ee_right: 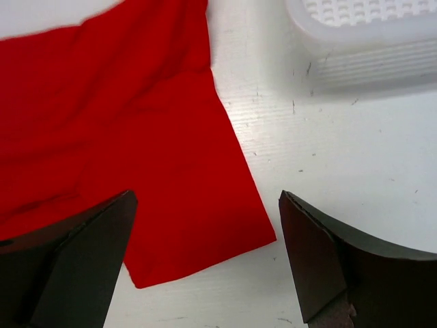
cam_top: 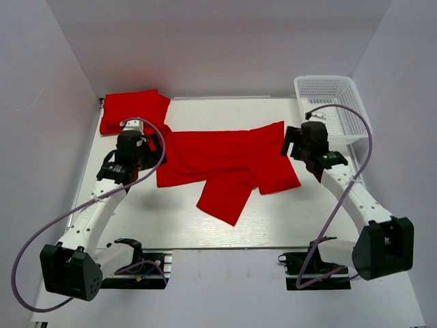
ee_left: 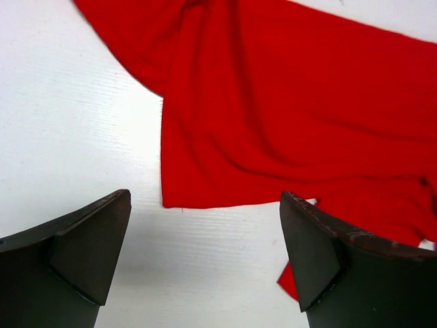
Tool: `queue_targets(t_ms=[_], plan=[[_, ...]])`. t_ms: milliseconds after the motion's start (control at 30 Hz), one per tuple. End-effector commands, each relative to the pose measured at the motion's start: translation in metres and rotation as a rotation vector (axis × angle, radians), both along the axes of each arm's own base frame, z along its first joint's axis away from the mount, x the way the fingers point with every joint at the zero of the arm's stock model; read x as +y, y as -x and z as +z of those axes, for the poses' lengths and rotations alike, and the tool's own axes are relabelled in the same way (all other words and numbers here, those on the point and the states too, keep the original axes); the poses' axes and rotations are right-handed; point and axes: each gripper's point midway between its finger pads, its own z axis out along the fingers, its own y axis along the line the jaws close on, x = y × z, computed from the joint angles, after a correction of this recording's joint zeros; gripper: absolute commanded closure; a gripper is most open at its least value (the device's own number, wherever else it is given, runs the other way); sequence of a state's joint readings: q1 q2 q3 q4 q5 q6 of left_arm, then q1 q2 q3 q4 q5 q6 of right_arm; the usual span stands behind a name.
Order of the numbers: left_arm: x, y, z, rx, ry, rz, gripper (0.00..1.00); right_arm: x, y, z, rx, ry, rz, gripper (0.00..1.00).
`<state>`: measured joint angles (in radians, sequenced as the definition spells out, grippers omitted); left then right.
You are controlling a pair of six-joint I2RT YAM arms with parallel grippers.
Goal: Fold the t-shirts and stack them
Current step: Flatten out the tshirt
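Note:
My open left gripper comes down onto the spread shirt's near corner (cam_top: 159, 184) (ee_left: 166, 203) next and closes there. That corner lies exposed between its fingers against bare table.
One red t-shirt (cam_top: 225, 164) lies spread and partly folded across the middle of the white table (cam_top: 171, 225), with a flap hanging toward the front. A second t-shirt (cam_top: 133, 109) sits folded at the back left corner. My left gripper (cam_top: 153, 145) hovers open over the spread shirt's left edge. In the left wrist view the cloth (ee_left: 293, 102) ends just ahead of the gripper (ee_left: 205, 197), with bare table between its fingers. My right gripper (cam_top: 293, 145) is open over the shirt's right end. In the right wrist view that gripper (ee_right: 208, 195) straddles a corner of the cloth (ee_right: 123, 123) and holds nothing.
A white mesh basket (cam_top: 334, 109) stands at the back right, just behind the right gripper, and its rim (ee_right: 362, 27) shows in the right wrist view. White walls close in the table on three sides. Both arm bases sit at the near edge.

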<state>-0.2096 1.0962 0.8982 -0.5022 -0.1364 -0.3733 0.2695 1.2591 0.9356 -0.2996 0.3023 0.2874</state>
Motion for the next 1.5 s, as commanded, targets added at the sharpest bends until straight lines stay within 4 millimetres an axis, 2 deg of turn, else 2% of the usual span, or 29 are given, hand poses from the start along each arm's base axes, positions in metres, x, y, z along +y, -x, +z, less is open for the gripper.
queue_targets(t_ms=[0, 100, 167, 200, 233, 267, 500, 767, 867, 1000, 1067, 1200, 1300, 1333, 1433, 1467], plan=[[-0.006, 0.004, 0.016, -0.045, 0.052, -0.01, 0.0, 0.007, -0.013, 0.041, -0.16, -0.074, 0.002, 0.1], [-0.006, 0.006, -0.001, -0.014, 0.055, -0.003, 0.0, 0.006, -0.011, 0.035, -0.143, -0.076, -0.008, 0.1], [-0.005, 0.011, -0.024, 0.046, 0.049, 0.005, 0.0, 0.004, -0.009, 0.027, -0.129, -0.082, -0.027, 0.1], [-0.006, 0.009, -0.026, 0.037, 0.051, 0.004, 0.0, 0.004, -0.008, 0.026, -0.125, -0.093, -0.039, 0.1], [-0.003, 0.014, -0.043, 0.082, 0.035, 0.013, 0.0, 0.004, -0.007, 0.023, -0.119, -0.092, -0.04, 0.1], [-0.003, 0.013, -0.049, 0.087, 0.034, 0.013, 0.0, 0.003, -0.006, 0.02, -0.115, -0.089, -0.048, 0.1], [-0.017, 0.018, -0.105, 0.212, 0.069, -0.033, 0.1, -0.002, -0.005, 0.015, -0.097, -0.078, -0.067, 0.1], [-0.008, 0.011, -0.138, 0.264, 0.048, 0.005, 0.18, -0.005, 0.002, 0.011, -0.062, -0.064, -0.083, 0.1], [-0.005, 0.008, -0.147, 0.279, 0.046, 0.041, 0.26, -0.006, 0.005, 0.008, -0.053, -0.063, -0.083, 0.1], [-0.004, 0.006, -0.154, 0.288, 0.05, 0.064, 0.41, -0.005, 0.005, 0.01, -0.057, -0.069, -0.08, 0.1], [-0.002, 0.007, -0.16, 0.307, 0.046, 0.082, 0.42, -0.006, 0.005, 0.01, -0.058, -0.066, -0.084, 0.1], [0.004, 0.01, -0.167, 0.328, 0.02, 0.114, 0.59, -0.005, 0.006, 0.007, -0.047, -0.062, -0.08, 0.1], [0.006, 0.012, -0.168, 0.336, 0.016, 0.129, 0.85, -0.006, 0.007, 0.002, -0.032, -0.06, -0.083, 0.1], [0.008, 0.012, -0.168, 0.334, 0.01, 0.135, 1.0, -0.005, 0.008, -0.001, -0.025, -0.059, -0.08, 0.1], [0.008, 0.012, -0.162, 0.313, 0.015, 0.134, 1.0, -0.009, 0.012, -0.012, -0.001, -0.061, -0.107, 0.1], [0.007, 0.009, -0.153, 0.285, 0.022, 0.133, 1.0, -0.009, 0.013, -0.016, 0.009, -0.062, -0.115, 0.1]])
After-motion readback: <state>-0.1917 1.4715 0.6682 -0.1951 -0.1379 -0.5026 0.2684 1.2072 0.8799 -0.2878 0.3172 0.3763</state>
